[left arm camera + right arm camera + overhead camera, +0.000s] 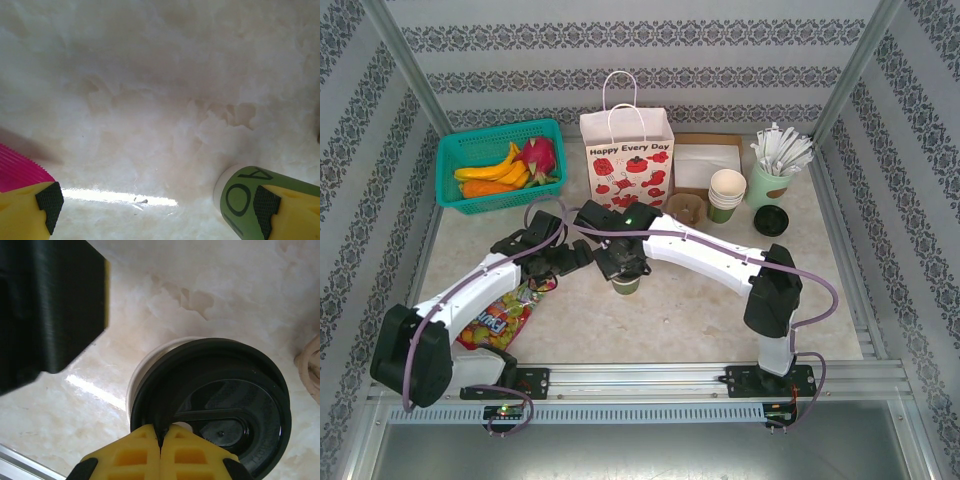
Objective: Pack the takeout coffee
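Note:
I should next lower the lid with my right gripper toward the cup's exposed white rim and then let go of the lid's near rim, because the lid is off-centre.
The takeout coffee [625, 284], a dark-green cup with a black lid [220, 390], stands on the marble table [700, 310] at centre front. My right gripper [161, 432] comes down on it from above, its yellow fingertips shut on the lid's near rim. My left gripper [157, 205] sits low beside the cup on its left. It is open with bare table between the fingers, and the cup's green side [240, 195] shows beyond the right finger [287, 210]. From overhead the two grippers [582, 255] [623, 265] crowd together over the cup.
A white "Happy Every Day" paper bag [627, 160] stands upright behind the cup. A green fruit basket [500, 165] is back left. Napkin box [707, 160], stacked paper cups [726, 190], a pale cup of white sticks [770, 180] and a loose black lid [772, 220] sit back right. A candy packet [505, 315] lies front left.

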{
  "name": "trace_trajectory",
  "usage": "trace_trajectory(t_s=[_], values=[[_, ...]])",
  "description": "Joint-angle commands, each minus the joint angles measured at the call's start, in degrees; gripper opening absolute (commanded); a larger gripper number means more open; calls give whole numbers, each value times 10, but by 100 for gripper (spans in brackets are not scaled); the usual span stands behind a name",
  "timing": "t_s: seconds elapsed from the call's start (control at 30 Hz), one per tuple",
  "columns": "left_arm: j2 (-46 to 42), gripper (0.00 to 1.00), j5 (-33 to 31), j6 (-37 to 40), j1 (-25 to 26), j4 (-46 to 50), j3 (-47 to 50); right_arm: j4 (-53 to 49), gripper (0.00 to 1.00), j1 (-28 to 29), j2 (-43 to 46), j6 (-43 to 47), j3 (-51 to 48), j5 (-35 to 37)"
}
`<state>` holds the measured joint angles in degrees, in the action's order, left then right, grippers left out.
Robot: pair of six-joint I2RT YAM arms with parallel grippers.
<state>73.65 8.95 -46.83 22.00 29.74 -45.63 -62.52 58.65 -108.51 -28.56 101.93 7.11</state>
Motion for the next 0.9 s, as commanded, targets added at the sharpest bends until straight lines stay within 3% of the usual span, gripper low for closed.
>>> trace_trajectory(t_s=[0.0, 0.47, 0.87], values=[[18, 100, 31, -8, -3, -26, 7, -23, 5, 5, -10, 7, 18, 21], [43, 100, 13, -14, -2, -8, 7, -17, 6, 8, -34, 11, 19, -5], [65, 100, 56, -19, -3, -43, 14, -22, 8, 12, -48, 11, 18, -12]])
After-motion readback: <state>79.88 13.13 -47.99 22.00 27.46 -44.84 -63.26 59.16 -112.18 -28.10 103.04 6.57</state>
